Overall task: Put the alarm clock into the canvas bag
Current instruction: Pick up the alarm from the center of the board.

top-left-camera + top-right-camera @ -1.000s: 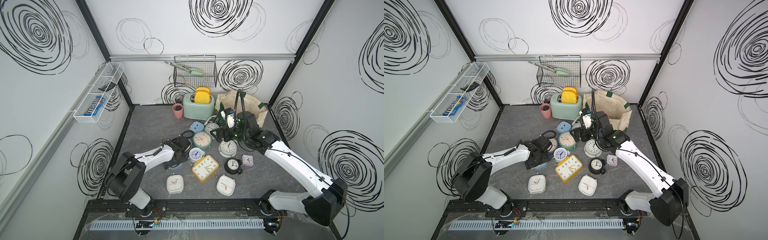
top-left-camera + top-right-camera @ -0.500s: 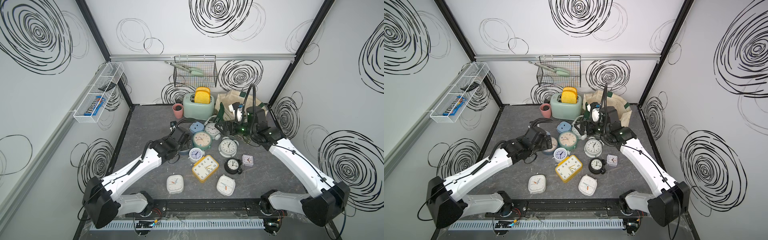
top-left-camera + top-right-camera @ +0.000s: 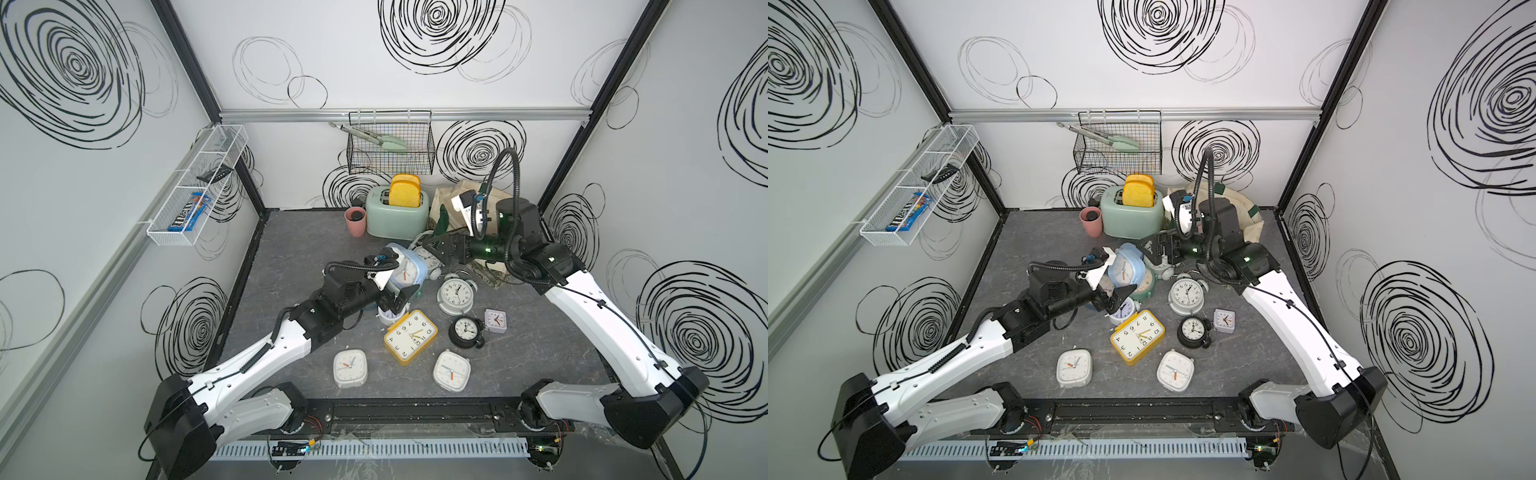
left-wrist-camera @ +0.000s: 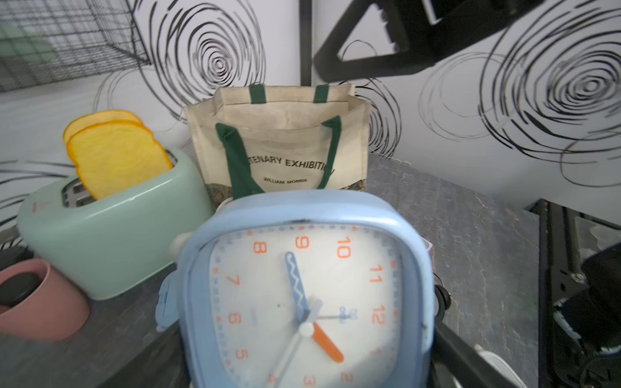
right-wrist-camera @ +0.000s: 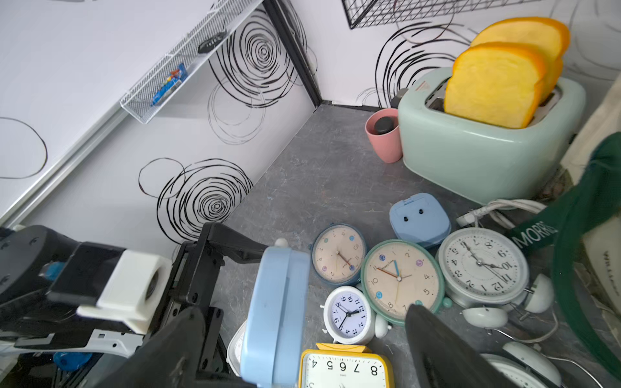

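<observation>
The alarm clock's narrow edge (image 3: 422,266) (image 5: 276,316) is clear of my left gripper, so my right gripper will come back to it open next and close across the front and back of the alarm clock.
A light-blue square alarm clock (image 3: 404,270) (image 3: 1126,266) hangs above the pile of clocks, and my left gripper (image 3: 397,287) is shut on its sides. Its white face with orange numerals fills the left wrist view (image 4: 304,295); the right wrist view shows it edge-on (image 5: 275,319). The cream canvas bag (image 4: 285,141) (image 3: 1252,212) with green handles stands upright and open just behind it, beside the toaster. My right gripper (image 3: 436,249) hovers open in front of the bag, its fingers (image 5: 447,352) wide apart. A green bag handle (image 5: 591,205) lies beside it.
A mint toaster (image 3: 397,216) holding bread and a pink cup (image 3: 355,220) stand at the back. Several clocks lie on the grey table, among them a yellow one (image 3: 409,336), a black one (image 3: 465,330) and a white twin-bell one (image 3: 455,293). A wire basket (image 3: 390,145) hangs on the back wall.
My left arm has stretched out and risen from the table, carrying the blue clock toward the bag. The right arm has swung back a little toward the bag.
</observation>
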Tool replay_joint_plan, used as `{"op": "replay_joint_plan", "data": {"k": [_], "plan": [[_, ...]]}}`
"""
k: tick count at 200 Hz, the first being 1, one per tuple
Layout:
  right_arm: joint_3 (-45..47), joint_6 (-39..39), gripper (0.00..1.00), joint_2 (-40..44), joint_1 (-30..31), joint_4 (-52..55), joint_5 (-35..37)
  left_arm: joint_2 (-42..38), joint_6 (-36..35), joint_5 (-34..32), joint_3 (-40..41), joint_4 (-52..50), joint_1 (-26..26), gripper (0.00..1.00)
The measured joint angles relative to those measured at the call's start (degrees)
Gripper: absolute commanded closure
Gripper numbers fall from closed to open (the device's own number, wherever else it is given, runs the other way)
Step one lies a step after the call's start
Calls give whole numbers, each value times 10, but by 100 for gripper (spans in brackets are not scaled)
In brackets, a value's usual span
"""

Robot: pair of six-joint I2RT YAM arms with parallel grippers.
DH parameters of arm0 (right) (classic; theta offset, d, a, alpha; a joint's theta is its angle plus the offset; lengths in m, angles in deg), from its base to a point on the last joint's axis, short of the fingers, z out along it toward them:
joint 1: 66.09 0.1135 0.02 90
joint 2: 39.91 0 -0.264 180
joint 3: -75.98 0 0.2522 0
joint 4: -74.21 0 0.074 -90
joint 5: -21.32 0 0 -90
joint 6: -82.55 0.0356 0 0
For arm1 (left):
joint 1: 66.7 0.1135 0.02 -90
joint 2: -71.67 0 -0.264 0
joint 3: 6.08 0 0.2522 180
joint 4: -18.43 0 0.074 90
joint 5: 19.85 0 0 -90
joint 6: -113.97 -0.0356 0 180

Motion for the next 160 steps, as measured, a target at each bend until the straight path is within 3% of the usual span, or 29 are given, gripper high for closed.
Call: {"op": "replay_joint_plan", "data": {"k": [49,160], "plan": [[-12,-19,1,-49,56,56,38,-4,-50,32,21,62,0,1],[-39,-26,29,-75,98,113,80,-4,-61,-30,33,82,-6,1]]}}
